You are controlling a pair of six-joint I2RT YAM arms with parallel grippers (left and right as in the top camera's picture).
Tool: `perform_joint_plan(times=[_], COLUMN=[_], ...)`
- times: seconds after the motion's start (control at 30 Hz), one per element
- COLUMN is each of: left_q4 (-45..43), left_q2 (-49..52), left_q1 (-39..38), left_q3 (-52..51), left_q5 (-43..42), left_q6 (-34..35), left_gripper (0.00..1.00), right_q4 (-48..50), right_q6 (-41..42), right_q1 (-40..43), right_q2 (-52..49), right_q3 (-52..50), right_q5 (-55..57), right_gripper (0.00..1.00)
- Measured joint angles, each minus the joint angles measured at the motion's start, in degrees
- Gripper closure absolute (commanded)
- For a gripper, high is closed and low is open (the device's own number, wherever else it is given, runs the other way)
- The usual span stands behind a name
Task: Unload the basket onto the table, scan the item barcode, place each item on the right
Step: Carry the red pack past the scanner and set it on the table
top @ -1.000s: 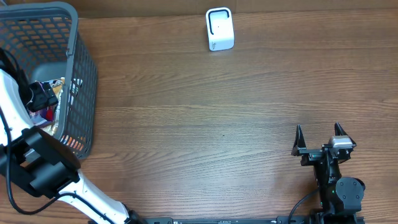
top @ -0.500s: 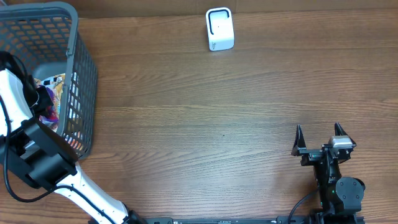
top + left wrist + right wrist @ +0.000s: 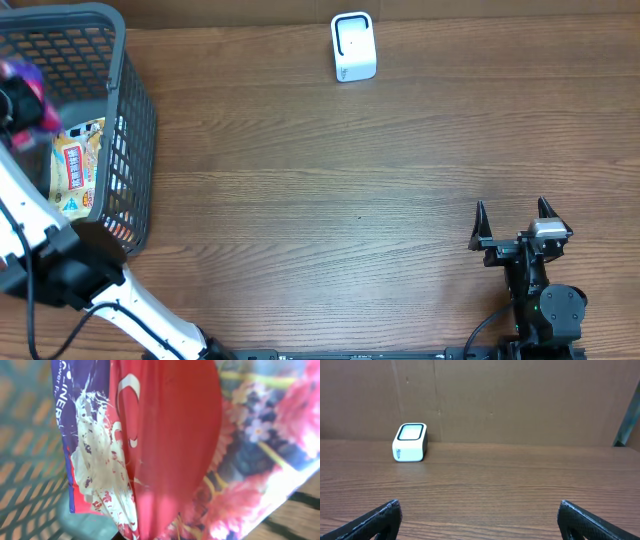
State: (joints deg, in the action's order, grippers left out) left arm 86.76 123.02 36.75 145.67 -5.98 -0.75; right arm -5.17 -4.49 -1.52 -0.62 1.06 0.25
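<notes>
The robot's left gripper will lift the packet over the basket's rim and then lower it onto clear wood by the scanner [image 3: 353,47], to the right in the overhead view, before it opens.
My left gripper [image 3: 17,101] hangs over the grey mesh basket [image 3: 132,120] at the far left, shut on a crinkly packet [image 3: 27,76] that blurs purple in the overhead view. In the left wrist view that packet [image 3: 165,440] fills the frame: red, blue and white print with a floral side; my fingers are hidden behind it and no barcode shows. The white scanner [image 3: 353,47] stands at the table's back edge, also in the right wrist view as a white scanner [image 3: 411,442]. My right gripper [image 3: 513,215] rests open and empty at the front right.
Inside the basket lies an orange and white packet [image 3: 74,166] among other goods. A brown cardboard wall [image 3: 520,400] closes off the back of the table. Bare wood stretches between the basket and the scanner.
The left gripper shut on the packet inside the basket and rose with it toward the basket's far side. The right arm stayed still.
</notes>
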Motion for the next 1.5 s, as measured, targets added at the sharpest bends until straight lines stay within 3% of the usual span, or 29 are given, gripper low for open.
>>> perform_joint_plan(times=[0.3, 0.5, 0.63, 0.8, 1.07, 1.13, 1.17, 1.23, 1.5], left_q4=[-2.4, 3.7, 9.8, 9.1, 6.2, 5.7, 5.5, 5.4, 9.9], left_q2=[-14.3, -21.6, -20.2, -14.3, 2.0, 6.1, 8.0, 11.4, 14.2], left_q1=[-3.6, -19.0, -32.0, -45.4, -58.2, -60.4, -61.5, -63.5, -65.2], left_q3=[7.5, 9.1, 7.7, -0.5, -11.8, -12.1, -12.2, -12.3, -10.1], left_q5=[-19.5, -23.9, -22.1, -13.7, -3.8, -3.8, -4.3, -5.6, -10.3], left_q6=[0.8, 0.8, 0.9, 4.8, 13.0, 14.2, 14.6, 15.0, 14.3], left_gripper=[0.96, 0.96, 0.96, 0.96, 0.96, 0.81, 0.60, 0.02, 0.00], right_q4=[0.0, 0.0, 0.0, 0.0, 0.0, 0.0, 0.0, 0.0, 0.0], right_q6=[0.0, 0.0, 0.0, 0.0, 0.0, 0.0, 0.0, 0.0, 0.0], right_q1=[0.0, 0.0, 0.0, 0.0, 0.0, 0.0, 0.0, 0.0, 0.0], right_q2=[0.0, 0.0, 0.0, 0.0, 0.0, 0.0, 0.0, 0.0, 0.0], right_q3=[0.0, 0.0, 0.0, 0.0, 0.0, 0.0, 0.0, 0.0, 0.0], right_q5=[0.0, 0.0, 0.0, 0.0, 0.0, 0.0, 0.0, 0.0, 0.0], right_gripper=[0.00, 0.00, 0.00, 0.00, 0.00, 0.00, 0.00, 0.00, 0.00])
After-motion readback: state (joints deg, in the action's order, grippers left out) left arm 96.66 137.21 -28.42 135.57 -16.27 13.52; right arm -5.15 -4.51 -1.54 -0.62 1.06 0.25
